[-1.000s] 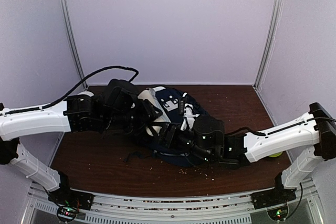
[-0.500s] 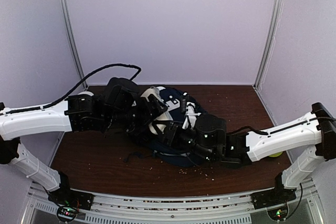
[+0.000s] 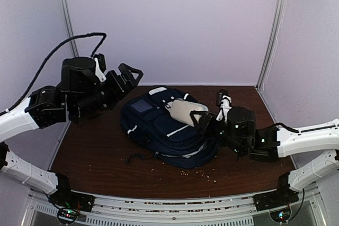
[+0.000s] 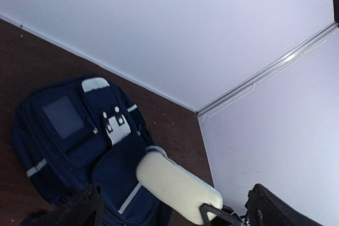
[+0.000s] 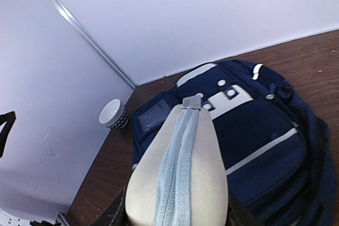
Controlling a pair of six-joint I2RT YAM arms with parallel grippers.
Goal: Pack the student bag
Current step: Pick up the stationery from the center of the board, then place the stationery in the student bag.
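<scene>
The bag's near edge shows pale lining, so next my left gripper will tilt down and lower across the bag onto the zipper edge (image 3: 190,154) there.
The student bag (image 3: 159,125), navy with white trim, lies flat in the middle of the brown table, its white buckle patch (image 4: 114,130) facing up. My right gripper (image 3: 198,117) is shut on one end of a cream pouch (image 3: 184,110) with a pale blue zipper (image 5: 177,173). It holds the pouch tilted above the bag's right side (image 5: 259,130). My left gripper (image 3: 119,67) hangs open and empty, high above the table to the left of the bag. In the left wrist view its dark fingers (image 4: 79,210) frame the pouch (image 4: 177,183) and the bag (image 4: 69,130) far below.
A small white bowl (image 5: 113,113) with a dark zigzag band stands near the left wall beyond the bag. Crumbs (image 3: 185,172) are scattered over the table in front of the bag. A loose dark strap (image 3: 135,157) trails from the bag's near left side.
My left gripper opened, rose and drew back to the left, off the bag. My right gripper closed on the pouch and pulled right with it, leaving the bag uncovered.
</scene>
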